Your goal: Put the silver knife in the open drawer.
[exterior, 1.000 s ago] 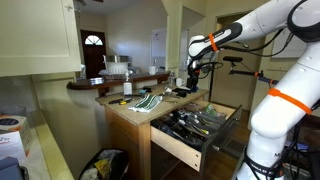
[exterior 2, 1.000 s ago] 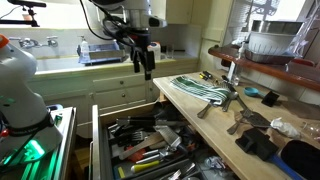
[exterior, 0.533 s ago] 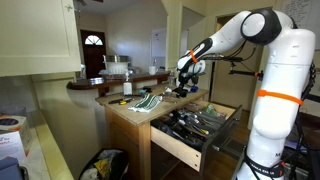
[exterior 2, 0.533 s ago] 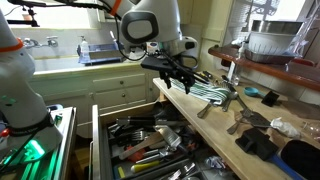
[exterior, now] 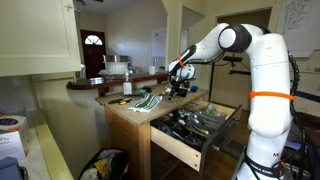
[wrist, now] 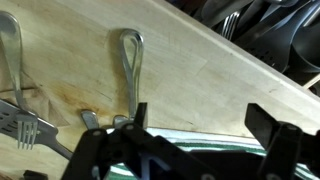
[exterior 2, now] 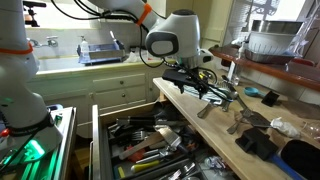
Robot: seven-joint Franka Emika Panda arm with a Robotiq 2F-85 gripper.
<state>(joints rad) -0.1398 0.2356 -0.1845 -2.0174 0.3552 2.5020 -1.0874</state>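
Note:
My gripper should go down and left in the wrist view onto the looped silver handle, which is below and outside the open fingers.
My gripper (exterior: 179, 84) hangs low over the wooden counter, above a green-striped cloth (exterior 2: 196, 86); it also shows in an exterior view (exterior 2: 207, 86). In the wrist view my gripper (wrist: 203, 112) is open and empty, its jaws wide apart over bare wood and the cloth's edge (wrist: 200, 143). A silver utensil with a looped handle (wrist: 131, 58) lies on the counter just beyond my left finger. Several silver utensils (exterior 2: 224, 100) lie past the cloth; I cannot tell which is the knife. The open drawer (exterior: 178, 143) juts out below the counter, full of cutlery (exterior 2: 148, 148).
A fork (wrist: 24, 125) and another silver handle (wrist: 10, 45) lie at the left of the wrist view. Dark tools (exterior 2: 252, 140) sit at the counter's near end. A raised bar ledge with a bowl (exterior 2: 268, 44) runs behind the counter.
My gripper has swung from above the open drawer across to the counter and come down over the striped cloth. It has stayed open and empty.

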